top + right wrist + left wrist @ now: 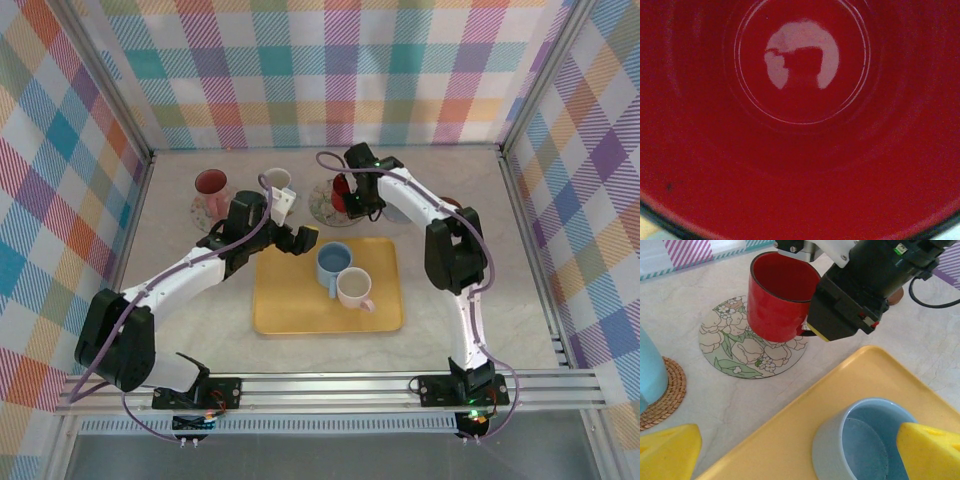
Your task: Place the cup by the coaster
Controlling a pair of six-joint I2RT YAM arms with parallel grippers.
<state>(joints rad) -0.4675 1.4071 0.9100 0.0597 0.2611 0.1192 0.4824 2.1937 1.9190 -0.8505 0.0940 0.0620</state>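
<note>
The red cup in my right gripper is off to one side, so next I will lower it and gently move it toward the middle of the floral coaster (322,207).
A red cup (341,188) (777,300) is held just above a round floral coaster (322,207) (740,352) at the back of the table. My right gripper (352,196) is at the cup's handle side and appears shut on it, its fingers hidden behind the black body. The right wrist view looks straight down into the red cup's inside (800,125). My left gripper (295,226) (800,455) hangs open over the top-left corner of the yellow tray (300,310) (785,440). Its yellow fingers (670,452) are spread wide, with a blue cup (333,260) (865,440) by the right one.
A white cup (354,288) sits beside the blue one on the tray. A dark pink cup (211,184) stands on a coaster at the back left. A pale cup (276,180) (650,372) rests on a woven coaster (670,392). Chequered walls enclose the table.
</note>
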